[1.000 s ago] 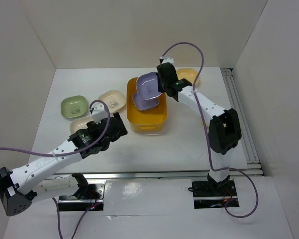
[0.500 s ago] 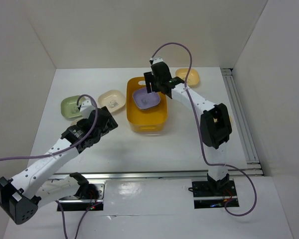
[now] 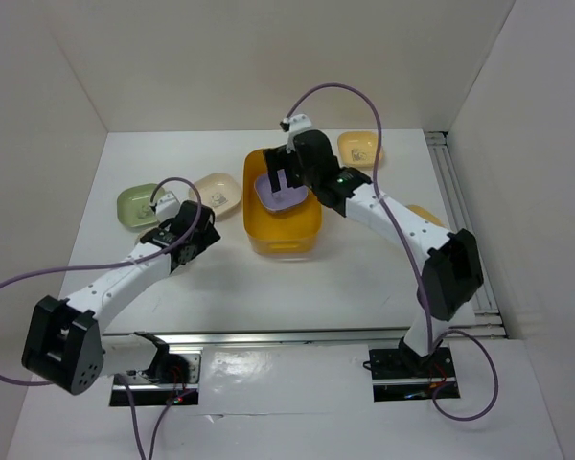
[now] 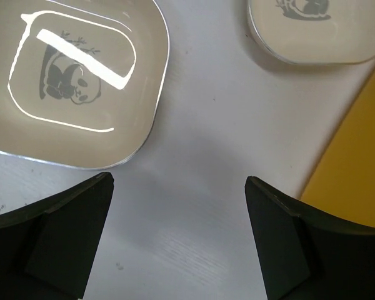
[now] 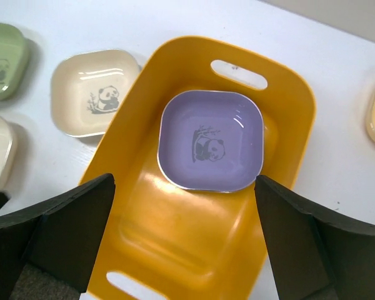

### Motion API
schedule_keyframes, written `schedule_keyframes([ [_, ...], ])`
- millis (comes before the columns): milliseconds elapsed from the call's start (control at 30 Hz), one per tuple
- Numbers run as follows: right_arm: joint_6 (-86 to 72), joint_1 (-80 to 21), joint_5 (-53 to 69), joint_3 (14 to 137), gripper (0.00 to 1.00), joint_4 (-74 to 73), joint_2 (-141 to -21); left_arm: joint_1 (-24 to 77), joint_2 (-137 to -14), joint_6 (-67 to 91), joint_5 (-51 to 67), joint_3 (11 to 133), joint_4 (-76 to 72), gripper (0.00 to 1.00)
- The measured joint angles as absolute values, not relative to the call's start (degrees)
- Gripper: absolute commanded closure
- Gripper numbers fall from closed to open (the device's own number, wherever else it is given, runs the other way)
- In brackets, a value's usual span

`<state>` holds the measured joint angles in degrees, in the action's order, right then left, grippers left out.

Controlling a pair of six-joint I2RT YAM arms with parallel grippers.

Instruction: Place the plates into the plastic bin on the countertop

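Note:
My left gripper moves down and outward to the nearer cream panda plate's rim facing the bin next, since only bare countertop lies between its fingers.
A lilac plate [image 5: 210, 140] [image 3: 276, 195] with a panda motif lies in the far half of the orange-yellow plastic bin [image 5: 175, 244] [image 3: 286, 230]. Above the bin my right gripper [image 5: 182, 187] [image 3: 287, 182] hangs open, holding nothing. The two cream plates and the pale green plate [image 3: 139, 206] [image 4: 81, 81] lie left of the bin on the countertop [image 3: 345, 268]. My left gripper [image 4: 178, 187] [image 3: 196, 230] is open over bare countertop between a cream plate and the bin. The yellow-orange plate [image 3: 357, 147] lies at the far right.
White walls close in the countertop on three sides. A metal rail [image 3: 460, 220] runs along the right edge. A small orange thing [image 3: 422, 213] shows partly behind the right arm. The bin's slot handles [image 5: 237, 74] are at its short ends.
My right gripper opened and let the lilac plate drop into the bin, onto another lilac plate. The left arm swung left and forward toward a cream plate's edge.

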<state>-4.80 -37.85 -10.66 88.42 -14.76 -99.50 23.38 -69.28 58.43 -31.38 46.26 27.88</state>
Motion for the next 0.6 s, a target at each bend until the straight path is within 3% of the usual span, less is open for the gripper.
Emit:
schedule_keyframes([
  [333,-4.84,-38.17,-8.43,74.83,0.0,-8.88,-88.49,12.34,-85.01,51.2,-24.69,50.74,20.73,0.03],
  [500,-5.04,-38.83,-8.16,73.34,0.0,-8.23,-88.42,10.31,-90.67,49.87,-21.87,51.88,18.5,0.2],
  [600,-5.04,-39.24,-8.54,73.17,0.0,-7.97,-88.18,10.22,-92.03,49.93,-20.62,51.62,17.98,0.42],
])
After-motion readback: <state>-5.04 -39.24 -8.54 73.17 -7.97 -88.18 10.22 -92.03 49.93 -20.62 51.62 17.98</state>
